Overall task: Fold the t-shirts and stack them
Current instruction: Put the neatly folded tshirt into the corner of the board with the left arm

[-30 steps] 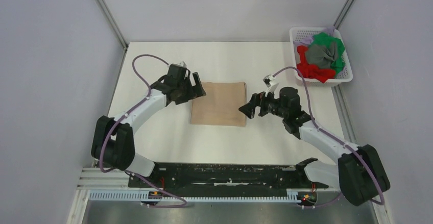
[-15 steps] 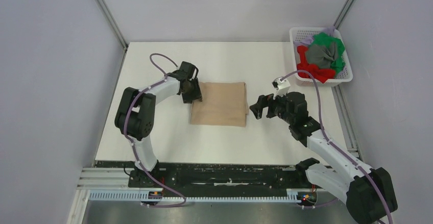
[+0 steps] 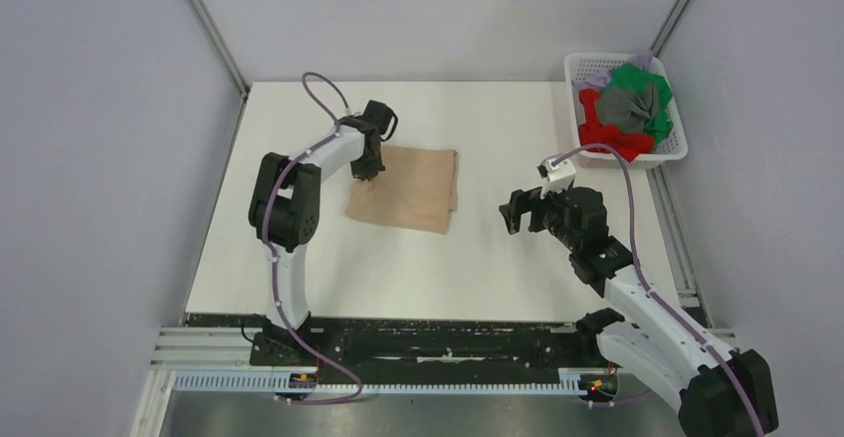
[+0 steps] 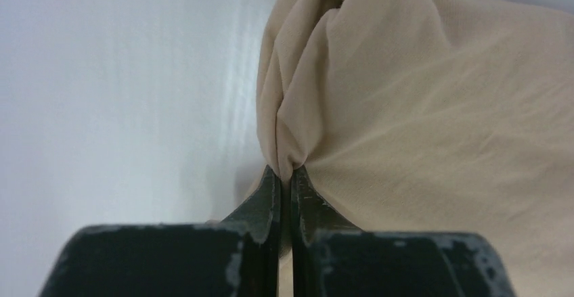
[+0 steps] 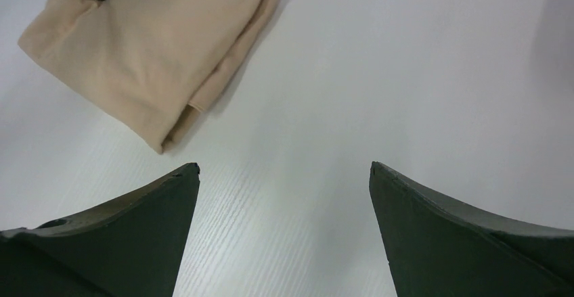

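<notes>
The far corner of the table is empty, so the left gripper needs to go outward and to the left in the top view next and release the t-shirt there.
A folded beige t-shirt lies on the white table, skewed, its left edge bunched. My left gripper is shut on that left edge; in the left wrist view a pinch of beige t-shirt rises from between the closed fingertips of the left gripper. My right gripper hangs open to the right of the shirt, apart from it. In the right wrist view the right gripper holds nothing, and the beige t-shirt lies ahead at upper left. Red, green, grey and lavender t-shirts are piled at the back right.
The piled shirts fill a white mesh basket at the table's back right corner. Grey walls with metal posts close in the left, back and right sides. A black rail carrying the arm bases runs along the near edge.
My left gripper has closed on the shirt's left edge and dragged it left and back, skewing the fold. My right gripper has drawn back to the right, still open.
</notes>
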Controlling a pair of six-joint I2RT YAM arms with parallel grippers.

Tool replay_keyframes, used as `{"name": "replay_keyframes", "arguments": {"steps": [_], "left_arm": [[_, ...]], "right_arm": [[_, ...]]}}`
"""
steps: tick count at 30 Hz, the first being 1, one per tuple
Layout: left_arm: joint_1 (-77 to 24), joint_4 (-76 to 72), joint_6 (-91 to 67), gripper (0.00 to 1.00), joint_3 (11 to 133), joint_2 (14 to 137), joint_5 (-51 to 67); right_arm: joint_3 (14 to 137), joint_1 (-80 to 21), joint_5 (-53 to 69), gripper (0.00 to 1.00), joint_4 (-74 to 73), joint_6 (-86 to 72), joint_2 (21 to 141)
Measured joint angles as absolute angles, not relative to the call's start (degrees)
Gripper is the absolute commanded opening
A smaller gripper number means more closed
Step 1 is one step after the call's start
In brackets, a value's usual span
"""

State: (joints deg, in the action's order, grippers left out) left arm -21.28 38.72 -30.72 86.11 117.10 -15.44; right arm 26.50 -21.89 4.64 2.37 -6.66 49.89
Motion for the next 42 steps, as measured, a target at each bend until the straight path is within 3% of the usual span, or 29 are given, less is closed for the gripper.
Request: {"name": "replay_keyframes", "arguments": {"steps": [16,24,28,29,31,42], "left_arm": [[-4.1,43.3,-6.6,0.02,120.5,138.3,-42.4],[1.8,39.7,4.9,0.03,131.5,144.8,-46.6],[3.6,38.3,7.3,0.26,133.7,145.2,-46.6],[4.0,38.1,7.5,0.36,134.8,145.6,-46.7],[4.3,37.5,7.9,0.98,136.6,146.1,-47.0],[3.4,41.9,3.4,1.0,135.3,142.0,-44.0]], "right_arm": [[21.4,-21.8,-5.2,0.98,5.8,-3.7,43.9],[20.8,-21.8,-9.3,0.98,6.1,-4.1,43.9],[19.4,-21.8,-10.6,0.98,6.4,-5.1,43.3],[19.1,-21.8,-10.9,0.98,6.4,-5.2,43.1],[18.9,-21.8,-11.3,0.98,6.4,-5.2,42.9],[18.9,-21.8,-13.1,0.98,5.2,-6.9,45.0]]}}
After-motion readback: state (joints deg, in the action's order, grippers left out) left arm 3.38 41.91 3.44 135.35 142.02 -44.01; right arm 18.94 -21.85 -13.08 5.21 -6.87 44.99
